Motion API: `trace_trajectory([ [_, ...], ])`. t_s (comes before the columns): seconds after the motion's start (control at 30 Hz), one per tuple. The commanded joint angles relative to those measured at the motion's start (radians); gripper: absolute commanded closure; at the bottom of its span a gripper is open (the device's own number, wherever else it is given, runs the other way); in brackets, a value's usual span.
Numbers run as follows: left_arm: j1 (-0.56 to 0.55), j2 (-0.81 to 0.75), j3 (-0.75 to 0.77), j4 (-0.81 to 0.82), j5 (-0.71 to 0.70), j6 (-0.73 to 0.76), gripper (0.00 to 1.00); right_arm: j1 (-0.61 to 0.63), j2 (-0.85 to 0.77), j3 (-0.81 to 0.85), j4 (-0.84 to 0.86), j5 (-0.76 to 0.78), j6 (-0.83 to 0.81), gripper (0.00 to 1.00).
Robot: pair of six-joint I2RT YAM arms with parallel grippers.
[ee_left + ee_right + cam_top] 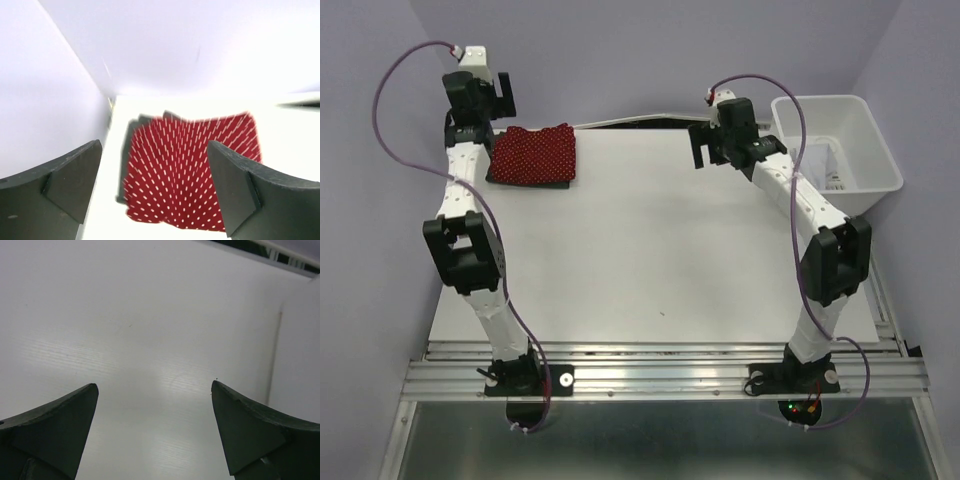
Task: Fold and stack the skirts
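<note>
The white skirt (817, 165) is inside the bin, so my right gripper needs to go over the bin's rim to the right in the top view and down onto the skirt's fold.
The red skirt with tiny white dots (533, 153) lies folded at the far left of the table. It rests on the dark charcoal skirt (532, 185), of which only a thin edge shows. In the left wrist view the red skirt (192, 170) fills the space between my fingers, with the dark skirt's edge (131, 145) at its left. My left gripper (488, 105) hangs open and empty, with the pile between and beyond its fingers in its own view (154, 150). My right gripper (712, 148) is open and empty over bare table (155, 387). Something white (828, 168) lies in the bin; I cannot tell whether it is the white skirt.
A white rectangular plastic bin (875, 150) stands at the back right, just right of my right arm. The white table top (660, 240) ends at a wall behind and on both sides. A metal rail runs along the near edge.
</note>
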Motion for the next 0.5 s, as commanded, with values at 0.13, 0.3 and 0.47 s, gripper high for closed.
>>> trace_trajectory([
  [0.13, -0.01, -0.361, 0.018, -0.108, 0.232, 0.061, 0.01, -0.15, -0.196, 0.044, 0.113, 0.096, -0.08, 0.0],
  [0.3, -0.053, -0.422, -0.047, -0.306, 0.35, 0.015, 0.01, -0.386, -0.15, 0.079, 0.104, 0.032, -0.077, 0.0],
  [0.47, -0.138, -0.603, -0.295, -0.248, 0.311, -0.01, 0.01, -0.518, -0.049, 0.12, 0.104, -0.014, -0.039, 0.0],
])
